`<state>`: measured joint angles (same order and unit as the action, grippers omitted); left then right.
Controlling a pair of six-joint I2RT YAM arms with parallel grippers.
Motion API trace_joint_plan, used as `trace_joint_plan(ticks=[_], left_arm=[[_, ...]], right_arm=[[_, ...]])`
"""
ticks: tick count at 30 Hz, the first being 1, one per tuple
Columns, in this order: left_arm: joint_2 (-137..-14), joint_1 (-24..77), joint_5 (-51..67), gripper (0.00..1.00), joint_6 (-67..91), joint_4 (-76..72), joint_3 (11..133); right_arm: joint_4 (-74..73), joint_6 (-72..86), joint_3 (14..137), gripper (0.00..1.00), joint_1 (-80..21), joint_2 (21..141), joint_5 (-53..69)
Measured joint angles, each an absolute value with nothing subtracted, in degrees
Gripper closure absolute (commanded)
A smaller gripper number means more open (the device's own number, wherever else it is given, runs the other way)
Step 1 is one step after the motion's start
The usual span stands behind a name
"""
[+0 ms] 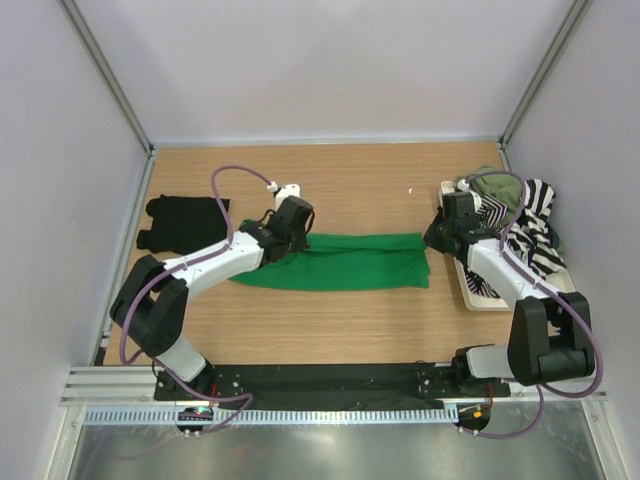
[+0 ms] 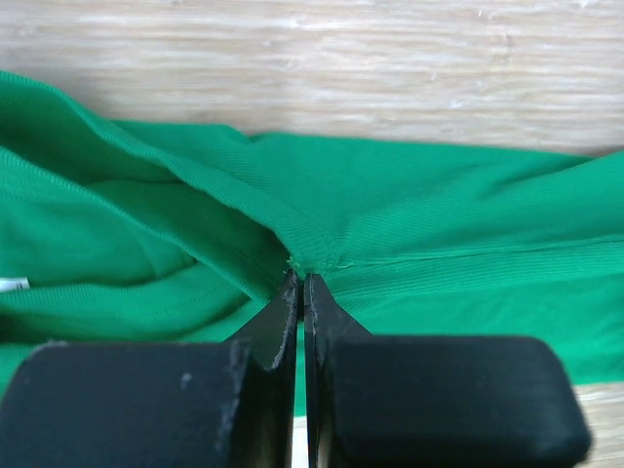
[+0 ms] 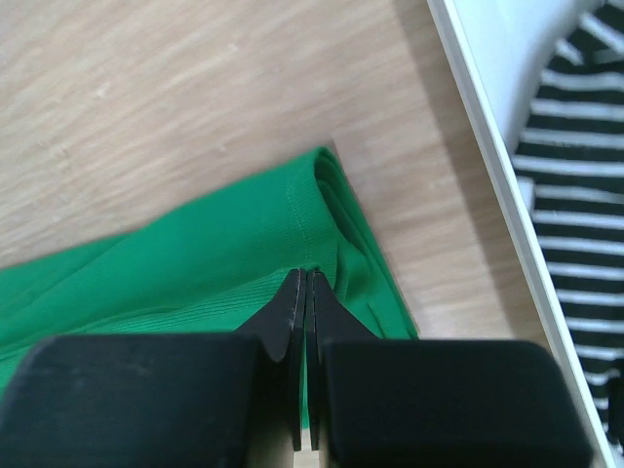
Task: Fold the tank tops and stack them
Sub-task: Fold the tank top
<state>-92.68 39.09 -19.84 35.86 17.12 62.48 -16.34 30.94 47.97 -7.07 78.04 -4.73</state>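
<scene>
My right gripper will pull the tank top's hem back over the near part of the green tank top (image 1: 416,276) (image 3: 384,310) and let go of it, because that part is still uncovered.
The bright green tank top (image 1: 350,262) lies in a long band across the middle of the table. My left gripper (image 1: 281,244) is shut on its left end, and the left wrist view shows the tips (image 2: 300,278) pinching a seam of the green cloth (image 2: 409,214). My right gripper (image 1: 430,240) is shut on the right end, with its tips (image 3: 305,275) closed on the hem of the green top (image 3: 195,263). A folded black tank top (image 1: 185,222) rests at the far left. A striped tank top (image 1: 535,225) and an olive one (image 1: 495,183) are heaped at the right.
A white tray (image 1: 472,290) at the right edge holds the striped and olive heap; its rim (image 3: 497,166) runs close beside the right gripper. Grey walls enclose the table on three sides. Bare wood lies in front of and behind the green top.
</scene>
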Motion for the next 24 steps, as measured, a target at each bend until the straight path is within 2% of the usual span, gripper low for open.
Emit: trace_joint_plan(ticks=[10, 13, 16, 18, 21, 24], left_arm=[[-90.08, 43.53, -22.96, 1.00, 43.38, 16.10, 52.62], [-90.94, 43.81, -22.96, 0.97, 45.98, 16.03, 51.16], [-91.55, 43.88, -22.98, 0.87, 47.81, 16.03, 50.37], [-91.55, 44.05, -23.18, 0.73, 48.62, 16.05, 49.89], [-91.33, 44.18, -23.97, 0.59, 49.80, 16.08, 48.88], [-89.43, 44.21, -24.93, 0.51, 50.65, 16.45, 47.20]], right_arm=[[-15.49, 35.35, 35.99, 0.98, -7.09, 69.58, -4.60], [-15.03, 36.84, 33.89, 0.91, -7.09, 69.87, -4.58], [-14.90, 37.82, 33.23, 0.82, -7.11, 70.94, -4.60], [-14.79, 38.15, 32.97, 0.72, -7.11, 71.33, -4.82], [-14.66, 38.59, 32.49, 0.67, -7.11, 70.94, -5.23], [-15.00, 38.85, 32.05, 0.62, -7.11, 68.77, -5.72]])
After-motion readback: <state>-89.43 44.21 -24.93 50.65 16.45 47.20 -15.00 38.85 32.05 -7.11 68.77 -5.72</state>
